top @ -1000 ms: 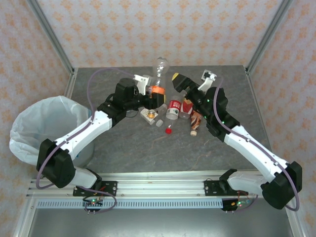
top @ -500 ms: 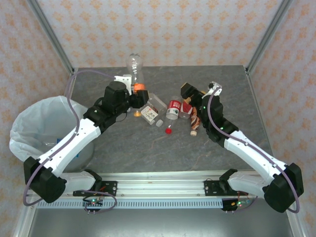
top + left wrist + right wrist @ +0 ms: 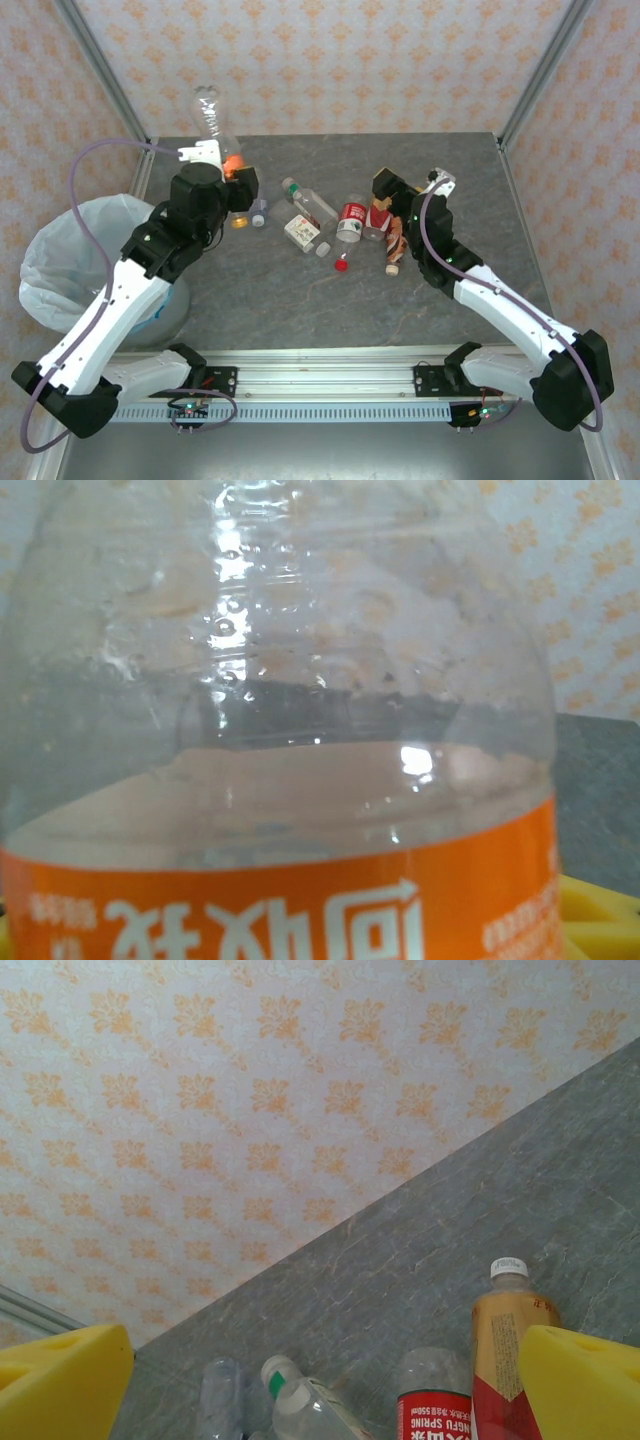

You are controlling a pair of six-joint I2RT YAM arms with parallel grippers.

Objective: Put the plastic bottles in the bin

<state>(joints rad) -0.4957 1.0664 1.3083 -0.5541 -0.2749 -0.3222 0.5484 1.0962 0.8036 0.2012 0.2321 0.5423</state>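
My left gripper swings back over the bin's open white bag next and releases the clear bottle, since the bottle still hangs above the table beyond the bin's rim.
My left gripper is shut on a clear bottle with an orange label, held cap down above the table's far left, just beyond the bin. The same bottle sits right in front of the left wrist camera. The grey bin with its white bag stands at the left table edge. My right gripper hangs open over the bottle pile, its yellow fingers wide apart. Below it lie a red-label bottle, a tan bottle with a white cap and a clear green-banded bottle.
On the grey table lie a white-label bottle, a small clear bottle, a loose red cap and an orange cap. Metal frame posts and patterned walls enclose the table.
My left arm has swung left, carrying the orange-label bottle from the table's middle to near the bin. My right gripper moved slightly right and settled over the pile.
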